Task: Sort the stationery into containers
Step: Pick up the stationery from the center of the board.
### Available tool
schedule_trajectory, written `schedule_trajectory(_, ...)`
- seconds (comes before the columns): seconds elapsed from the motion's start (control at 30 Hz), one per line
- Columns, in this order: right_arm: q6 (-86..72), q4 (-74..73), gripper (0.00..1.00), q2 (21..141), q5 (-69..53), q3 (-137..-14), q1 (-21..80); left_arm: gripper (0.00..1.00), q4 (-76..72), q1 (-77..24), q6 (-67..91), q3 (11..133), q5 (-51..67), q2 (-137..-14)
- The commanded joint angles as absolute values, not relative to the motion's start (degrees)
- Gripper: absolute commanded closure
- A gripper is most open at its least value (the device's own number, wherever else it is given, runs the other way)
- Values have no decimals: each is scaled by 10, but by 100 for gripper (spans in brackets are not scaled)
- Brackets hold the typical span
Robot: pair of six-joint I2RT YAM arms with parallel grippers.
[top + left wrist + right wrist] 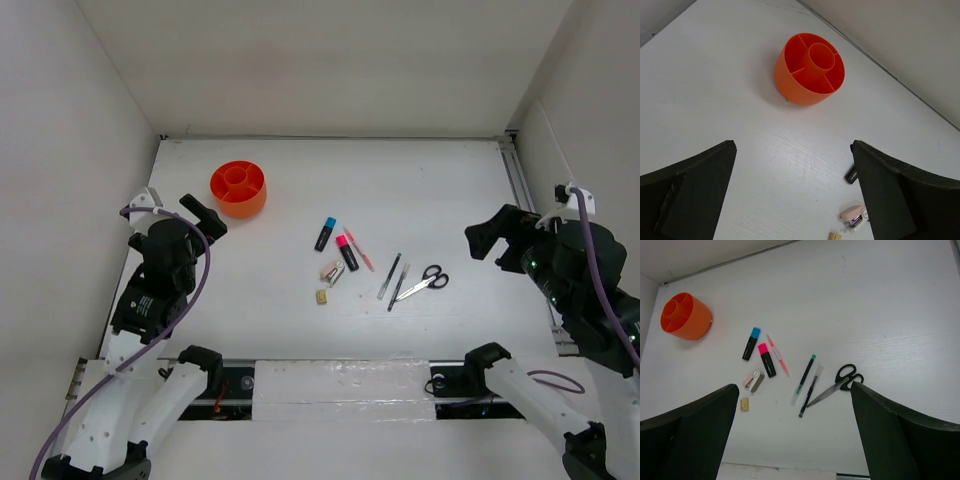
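Note:
The tan eraser (322, 296) (744, 404) is below and to the left in the top view. My right gripper should move that way next and go down with its open fingers on either side of it.
The round orange organiser (238, 188) stands at the back left of the table, empty; it also shows in the left wrist view (810, 67) and the right wrist view (685, 316). In the middle lie a blue-capped highlighter (325, 233), a pink-capped highlighter (346, 252), a thin pink pen (359, 250), two dark pens (393, 277), black-handled scissors (424, 281), a small pink stapler-like item (332, 272) and a tan eraser (322, 296). My left gripper (203, 214) is open, near the organiser. My right gripper (487, 238) is open, raised at the right.
White walls close in the table on the left, back and right. A metal rail (520, 180) runs along the right edge. A taped strip (340, 380) lines the near edge between the arm bases.

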State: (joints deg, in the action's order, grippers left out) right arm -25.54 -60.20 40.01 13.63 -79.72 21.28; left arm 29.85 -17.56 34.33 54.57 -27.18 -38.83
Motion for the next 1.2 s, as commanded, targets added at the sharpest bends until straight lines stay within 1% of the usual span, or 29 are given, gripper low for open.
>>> schedule_trajectory(0.0,-258,-606,0,401,132,-818,210,0,286,-178,335,551,-271,-388)
schedule_trajectory(0.03,-243,-563,0,382,86,-797,210,0,286,-178,335,551,-271,-388)
schedule_trajectory(0.07,-243,-563,0,381,57,-796,210,0,286,-178,335,551,-271,-388)
schedule_trajectory(0.1,-243,-543,0,376,29,-761,210,0,286,-178,335,551,-276,-388)
schedule_trajectory(0.2,-279,-479,0,386,-41,-703,210,0,286,-178,335,551,-276,-388)
schedule_trajectory(0.27,-314,-440,0,394,-60,-639,223,0,291,-178,340,551,-283,-403)
schedule_trajectory(0.3,-329,-392,0,402,-44,-618,238,0,297,-178,340,556,-283,-403)
schedule_trajectory(0.33,-344,-369,0,411,-28,-584,286,0,297,-178,345,556,-288,-412)
schedule_trajectory(0.37,-355,-350,0,426,-4,-576,319,0,297,-178,345,556,-288,-417)
schedule_trajectory(0.4,-374,-327,0,474,28,-576,355,0,297,-178,345,556,-288,-427)
schedule_trajectory(0.43,-396,-327,0,536,104,-584,438,0,302,-172,345,562,-282,-438)
schedule_trajectory(0.47,-410,-327,0,568,183,-596,479,0,302,-166,345,562,-276,-444)
schedule_trajectory(0.5,-423,-335,0,596,215,-623,549,0,302,-161,345,562,-276,-449)
schedule_trajectory(0.53,-438,-335,0,643,236,-632,572,0,302,-152,345,562,-276,-455)
schedule_trajectory(0.6,-445,-303,0,677,245,-637,601,0,308,-152,345,567,-276,-464)
schedule_trajectory(0.67,-450,-253,0,721,212,-616,601,0,308,-152,345,567,-276,-471)
schedule_trajectory(0.7,-450,-221,2,739,205,-611,606,0,313,-152,345,567,-276,-476)
schedule_trajectory(0.77,-471,-231,9,799,227,-625,620,0,313,-152,345,567,-276,-476)
schedule_trajectory(0.8,-476,-242,17,817,234,-632,621,0,313,-152,345,567,-276,-476)
schedule_trajectory(0.87,-476,-243,22,846,247,-637,643,0,313,-152,345,567,-276,-476)
schedule_trajectory(1.03,-498,-223,32,917,250,-642,650,0,302,-152,338,567,-264,-476)
schedule_trajectory(1.1,-504,-223,32,927,262,-650,650,0,302,-152,333,567,-258,-476)
schedule_trajectory(1.13,-504,-223,29,934,262,-650,650,0,302,-152,333,567,-258,-476)
schedule_trajectory(1.17,-509,-223,29,934,267,-650,655,0,302,-152,333,567,-258,-476)
